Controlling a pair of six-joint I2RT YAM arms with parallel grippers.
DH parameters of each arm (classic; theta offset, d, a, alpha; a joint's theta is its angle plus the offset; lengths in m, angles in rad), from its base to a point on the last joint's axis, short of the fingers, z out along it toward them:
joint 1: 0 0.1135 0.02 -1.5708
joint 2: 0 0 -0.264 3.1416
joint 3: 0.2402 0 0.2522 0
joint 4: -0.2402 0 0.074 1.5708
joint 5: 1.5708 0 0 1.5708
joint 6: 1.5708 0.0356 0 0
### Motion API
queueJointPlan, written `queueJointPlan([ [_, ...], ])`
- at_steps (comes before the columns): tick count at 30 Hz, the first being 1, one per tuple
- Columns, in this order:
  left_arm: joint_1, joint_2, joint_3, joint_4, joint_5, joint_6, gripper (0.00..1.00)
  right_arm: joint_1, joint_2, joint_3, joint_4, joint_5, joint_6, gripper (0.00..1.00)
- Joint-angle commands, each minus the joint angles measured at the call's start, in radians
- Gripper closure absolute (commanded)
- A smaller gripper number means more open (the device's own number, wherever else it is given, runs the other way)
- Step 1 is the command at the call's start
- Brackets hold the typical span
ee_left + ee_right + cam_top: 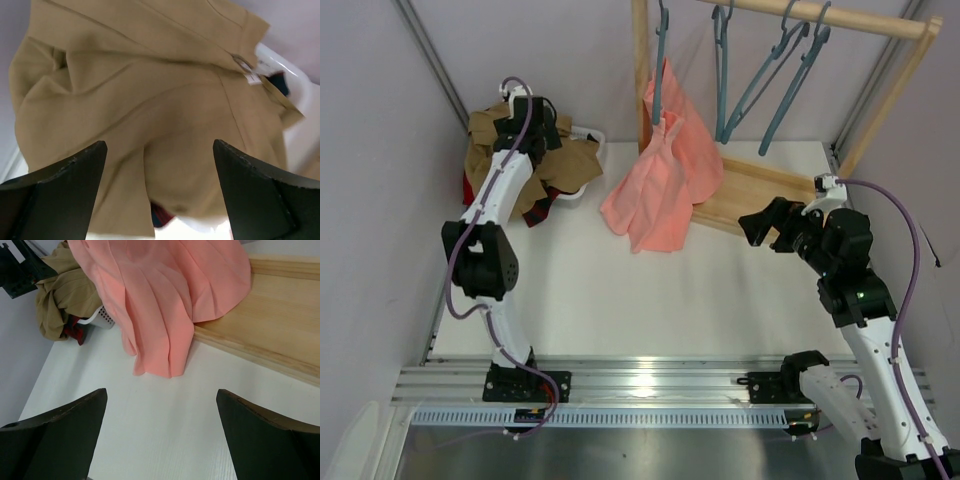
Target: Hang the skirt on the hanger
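I need to bring my left gripper down onto the middle of the khaki skirt [572,165] and close it on the diagonal crease there.
The khaki skirt [572,165] lies crumpled over a white basket [592,137] at the far left. It fills the left wrist view [150,100] and shows at the top left of the right wrist view [55,300]. My left gripper [548,138] hangs just above it, open and empty [160,150], jaws wide apart over the cloth. Several empty grey-blue hangers [765,80] hang from the wooden rail. My right gripper [768,228] is open and empty [161,400] above the white table, near the rack's base.
A salmon-pink garment [665,180] hangs on one hanger [660,60] and drapes onto the table [165,295]. A red plaid garment [542,210] peeks from under the skirt [162,215]. The wooden rack base [270,325] lies at the far right.
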Motion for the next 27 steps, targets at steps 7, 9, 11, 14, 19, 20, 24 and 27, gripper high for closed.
queueJointPlan([
  [7, 0.094, 0.178, 0.200, 0.009, 0.023, 0.151, 0.15, 0.007, 0.063, 0.011, 0.064, 0.108, 0.013, 0.01],
  [9, 0.095, 0.178, 0.175, 0.035, 0.035, 0.157, 0.23, 0.008, 0.083, 0.019, 0.074, 0.113, 0.016, 0.01],
  [11, 0.097, 0.179, 0.157, 0.036, 0.077, 0.153, 0.33, 0.007, 0.103, 0.022, 0.091, 0.119, 0.030, 0.01],
  [14, 0.097, 0.182, 0.148, 0.026, 0.141, 0.150, 0.36, 0.007, 0.123, 0.031, 0.099, 0.122, 0.056, 0.01],
  [19, 0.097, 0.175, 0.123, 0.039, 0.190, 0.154, 0.27, 0.007, 0.144, 0.039, 0.101, 0.116, 0.075, 0.01],
  [20, 0.097, 0.176, 0.127, 0.038, 0.201, 0.156, 0.25, 0.007, 0.144, 0.040, 0.102, 0.119, 0.076, 0.01],
  [24, 0.097, 0.184, 0.109, 0.039, 0.209, 0.161, 0.39, 0.007, 0.146, 0.039, 0.111, 0.129, 0.085, 0.01],
  [27, 0.097, 0.190, 0.115, 0.030, 0.186, 0.159, 0.78, 0.007, 0.154, 0.042, 0.111, 0.126, 0.093, 0.01],
])
